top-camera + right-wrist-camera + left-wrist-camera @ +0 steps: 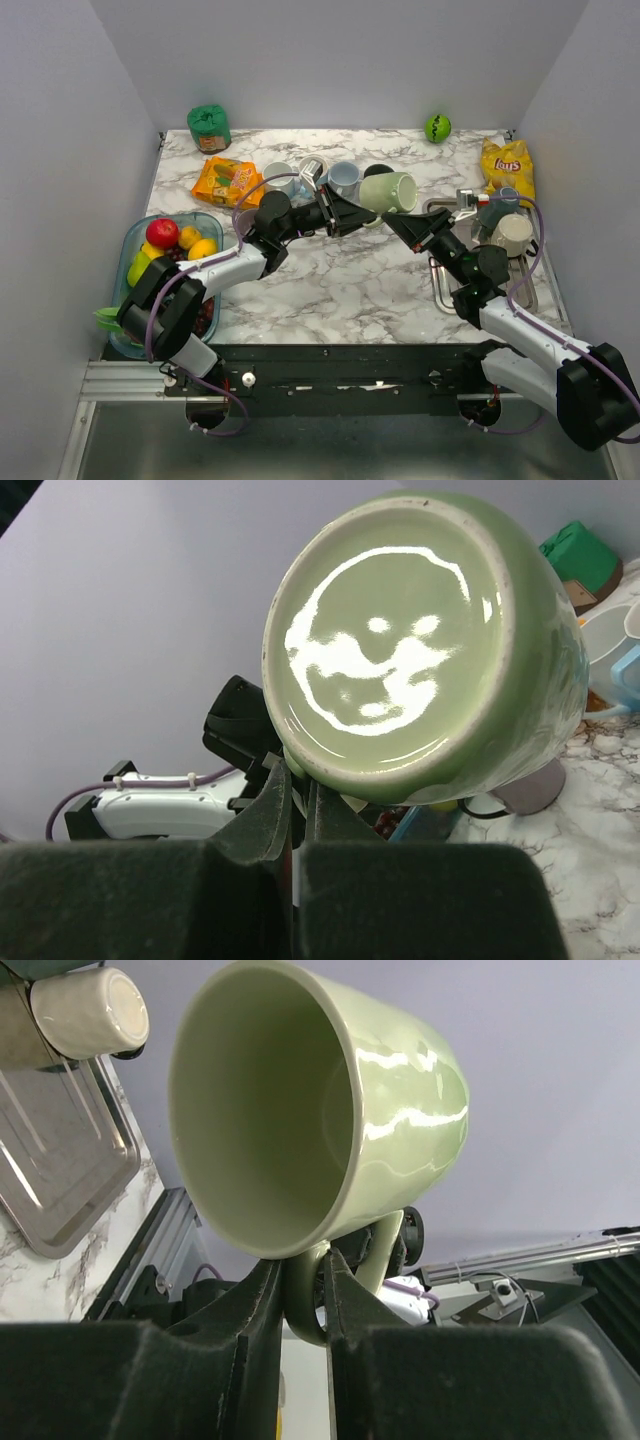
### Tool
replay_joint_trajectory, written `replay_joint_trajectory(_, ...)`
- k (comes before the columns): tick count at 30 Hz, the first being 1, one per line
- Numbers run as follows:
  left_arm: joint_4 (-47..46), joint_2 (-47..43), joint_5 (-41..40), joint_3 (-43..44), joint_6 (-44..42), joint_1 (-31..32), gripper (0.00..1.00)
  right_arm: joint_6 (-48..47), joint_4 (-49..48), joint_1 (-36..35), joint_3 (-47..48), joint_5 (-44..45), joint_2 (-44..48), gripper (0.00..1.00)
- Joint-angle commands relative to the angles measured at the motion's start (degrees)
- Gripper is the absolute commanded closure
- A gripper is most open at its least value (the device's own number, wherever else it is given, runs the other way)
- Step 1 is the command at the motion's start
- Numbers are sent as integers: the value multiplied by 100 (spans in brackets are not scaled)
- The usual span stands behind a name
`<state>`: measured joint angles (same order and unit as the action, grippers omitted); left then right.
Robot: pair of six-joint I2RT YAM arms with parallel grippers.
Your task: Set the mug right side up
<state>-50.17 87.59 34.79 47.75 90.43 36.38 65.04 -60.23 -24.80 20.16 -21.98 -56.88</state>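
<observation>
My left gripper will next turn fingers-down and lower to the tabletop beside the purple mug to release, because the green mug hangs sideways in the air.
A light green mug hangs in the air above the middle of the table, lying on its side. Its mouth faces left and fills the left wrist view. Its glossy base faces right and fills the right wrist view. My left gripper is shut on the mug's handle from below, with the handle loop between its fingers. My right gripper meets it under the mug. Its fingers are almost together at the handle's base end.
A metal tray at the right holds a cream mug. A yellow chips bag and a green ball lie at the back right. Several mugs stand behind the grippers. A fruit container is at the left.
</observation>
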Motion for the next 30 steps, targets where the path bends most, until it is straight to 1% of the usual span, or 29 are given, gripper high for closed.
replay_joint_trajectory(1, -1399, -128, -209, 367, 203, -17, 100, -369, 1127, -183, -267, -413, -139, 99)
replay_joint_trajectory(3, -1242, -207, -226, 341, -25, -34, 100, -351, 1345, -183, -267, -325, -148, 99)
replay_joint_trajectory(5, -505, -382, -279, 376, -401, -26, 100, -325, 1460, -183, -258, -211, -156, 99)
replay_joint_trajectory(6, -128, -453, -340, 411, -926, -34, 100, -307, 1600, -183, -258, -176, -165, 98)
replay_joint_trajectory(7, 781, -549, -419, 515, -1296, -26, 100, -307, 1637, -183, -267, -114, -165, 94)
replay_joint_trajectory(8, 1268, -646, -524, 569, -1648, -26, 100, -264, 1707, -175, -267, -62, -157, 89)
replay_joint_trajectory(9, 1760, -847, -856, 630, -2356, -26, 100, -255, 1855, -183, -267, 0, -139, 77)
replay_joint_trajectory(10, 2557, -936, -1016, 692, -2633, -26, 100, -272, 1935, -175, -267, 122, -113, 67)
replay_joint_trajectory(12, 3177, -1173, -1507, 815, -3204, -26, 100, -254, 2242, -183, -276, 298, 1, 50)
replay_joint_trajectory(13, 3502, -1244, -1666, 867, -3634, -26, 100, -263, 2296, -183, -285, 412, 37, 46)
replay_joint_trajectory(14, 4071, -1297, -1816, 964, -3908, -26, 100, -289, 2401, -192, -267, 492, 124, 42)
replay_joint_trajectory(15, 4390, -1376, -1965, 1026, -4111, -26, 100, -307, 2654, -184, -241, 536, 160, 37)
replay_joint_trajectory(16, 4950, -1402, -2306, 1096, -4530, -17, 100, -342, 2770, -175, -171, 606, 186, 35)
replay_joint_trajectory(18, 5481, -1464, -2589, 1289, -4884, -26, 100, -413, 3216, -183, -92, 703, 291, 31)
replay_joint_trajectory(19, 5735, -1473, -2861, 1351, -5086, -26, 100, -448, 3367, -183, -48, 747, 327, 29)
replay_joint_trajectory(20, 6173, -1464, -3029, 1430, -5375, -26, 100, -500, 3508, -175, 31, 869, 362, 27)
replay_joint_trajectory(22, 6527, -1499, -3336, 1457, -5658, -26, 100, -562, 4008, -183, 136, 1063, 467, 26)
replay_joint_trajectory(23, 6764, -1508, -3686, 1422, -5773, -17, 100, -693, 4114, -183, 172, 1107, 502, 25)
replay_joint_trajectory(24, 6853, -1569, -3863, 1369, -5965, -17, 100, -746, 4359, -183, 277, 1160, 538, 25)
replay_joint_trajectory(27, 7021, -1613, -4567, 1141, -6177, -26, 100, -905, 4791, -183, 453, 1336, 608, 25)
replay_joint_trajectory(29, 7004, -1622, -4840, 931, -6231, -17, 100, -966, 4897, -175, 506, 1398, 643, 25)
replay_joint_trajectory(30, 6977, -1631, -5119, 869, -6248, -17, 100, -966, 4985, -183, 524, 1415, 652, 25)
